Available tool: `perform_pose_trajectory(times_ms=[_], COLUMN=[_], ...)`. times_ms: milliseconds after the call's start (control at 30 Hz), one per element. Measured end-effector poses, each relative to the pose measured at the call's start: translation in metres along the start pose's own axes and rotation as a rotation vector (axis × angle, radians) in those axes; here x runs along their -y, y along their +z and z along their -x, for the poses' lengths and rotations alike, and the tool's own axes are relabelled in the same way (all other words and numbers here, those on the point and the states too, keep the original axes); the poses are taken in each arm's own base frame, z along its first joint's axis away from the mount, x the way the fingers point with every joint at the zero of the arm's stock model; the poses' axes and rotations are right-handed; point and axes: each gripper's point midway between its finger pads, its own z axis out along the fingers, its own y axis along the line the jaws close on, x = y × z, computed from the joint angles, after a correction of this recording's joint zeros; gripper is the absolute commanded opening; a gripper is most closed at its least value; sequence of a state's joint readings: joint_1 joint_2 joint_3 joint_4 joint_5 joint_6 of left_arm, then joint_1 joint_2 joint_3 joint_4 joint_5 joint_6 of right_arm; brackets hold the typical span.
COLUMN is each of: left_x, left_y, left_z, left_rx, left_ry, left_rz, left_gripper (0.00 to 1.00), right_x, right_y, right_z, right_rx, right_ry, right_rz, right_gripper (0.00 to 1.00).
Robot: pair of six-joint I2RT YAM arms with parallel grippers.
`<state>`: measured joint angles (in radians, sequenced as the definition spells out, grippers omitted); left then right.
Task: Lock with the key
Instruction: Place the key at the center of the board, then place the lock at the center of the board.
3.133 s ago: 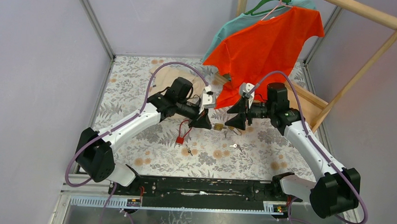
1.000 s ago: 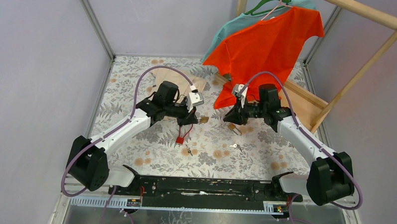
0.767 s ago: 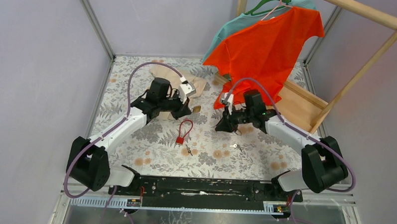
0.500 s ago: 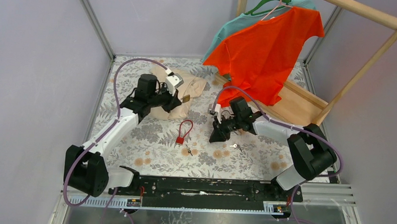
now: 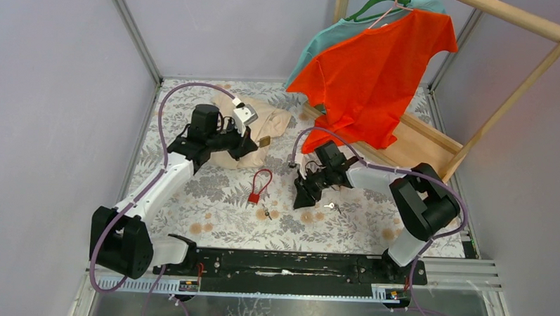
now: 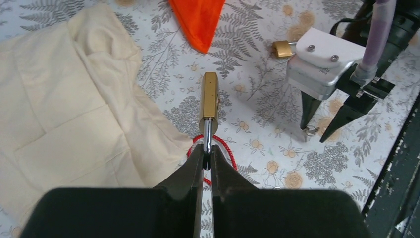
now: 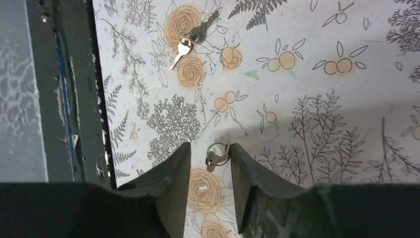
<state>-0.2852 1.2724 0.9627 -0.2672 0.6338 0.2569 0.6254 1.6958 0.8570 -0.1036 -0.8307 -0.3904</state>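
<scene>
Bare table (image 5: 281,202) (image 6: 272,150) shows there for the hanging padlock, so my left gripper lowers and comes back next, past the red cable lock toward the small key.
My left gripper (image 6: 208,157) is shut on the steel shackle of a brass padlock (image 6: 209,96), holding it in the air with the body pointing away. In the top view this padlock (image 5: 264,140) hangs by the edge of the beige cloth (image 5: 261,126). My right gripper (image 7: 210,146) is open and low over the table, letting go of a small key on a ring (image 7: 216,156), which is still at one fingertip. The left wrist view shows the same key ring (image 6: 311,131) under the right gripper (image 6: 315,133).
A second brass padlock (image 6: 283,48) lies on the table behind the right gripper. A red cable lock (image 5: 256,187) and two more keys (image 7: 190,42) lie at centre. An orange T-shirt (image 5: 379,63) hangs from a wooden rack (image 5: 504,88) at back right.
My right gripper has carried the key down and leftward to set it on the table, and its jaws have opened. My left arm drew back to the left with the padlock, then held still.
</scene>
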Motion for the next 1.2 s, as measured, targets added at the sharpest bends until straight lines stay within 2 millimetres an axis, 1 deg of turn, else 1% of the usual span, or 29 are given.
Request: perform_pose_trajectory(times_ms=[67, 167, 267, 367, 533, 700, 833, 900, 1000, 1200], left_x=[0.003, 0.011, 0.017, 0.019, 0.025, 0.047, 0.063, 0.070, 0.080, 0.090], left_y=[0.000, 0.003, 0.008, 0.014, 0.027, 0.048, 0.073, 0.088, 0.104, 0.132], left_z=[-0.001, -0.010, -0.023, -0.031, -0.047, -0.068, -0.078, -0.081, -0.086, -0.099], left_rx=[0.002, -0.008, -0.032, -0.051, -0.094, -0.170, -0.238, -0.262, -0.295, -0.354], left_ry=[0.000, -0.012, -0.040, -0.064, -0.097, -0.108, -0.110, -0.106, -0.109, -0.164], left_rz=[-0.018, -0.064, -0.105, -0.139, -0.188, -0.265, -0.332, -0.361, -0.398, -0.456], left_gripper=[0.09, 0.09, 0.09, 0.09, 0.10, 0.10, 0.13, 0.14, 0.14, 0.16], right_x=[0.001, 0.001, 0.003, 0.014, 0.030, 0.034, 0.032, 0.033, 0.034, 0.036], right_y=[-0.003, -0.014, -0.030, -0.051, -0.087, -0.128, -0.154, -0.163, -0.171, -0.175], right_z=[0.001, 0.011, 0.025, 0.037, 0.051, 0.071, 0.083, 0.087, 0.090, 0.087], right_rx=[-0.008, 0.009, 0.056, 0.111, 0.190, 0.285, 0.340, 0.362, 0.381, 0.390], right_ry=[-0.012, -0.052, -0.082, -0.079, -0.066, -0.108, -0.145, -0.156, -0.161, -0.143], right_rz=[-0.016, -0.048, -0.078, -0.127, -0.219, -0.317, -0.378, -0.402, -0.423, -0.432], right_gripper=[0.58, 0.67, 0.72, 0.73, 0.73, 0.74, 0.73, 0.73, 0.73, 0.73])
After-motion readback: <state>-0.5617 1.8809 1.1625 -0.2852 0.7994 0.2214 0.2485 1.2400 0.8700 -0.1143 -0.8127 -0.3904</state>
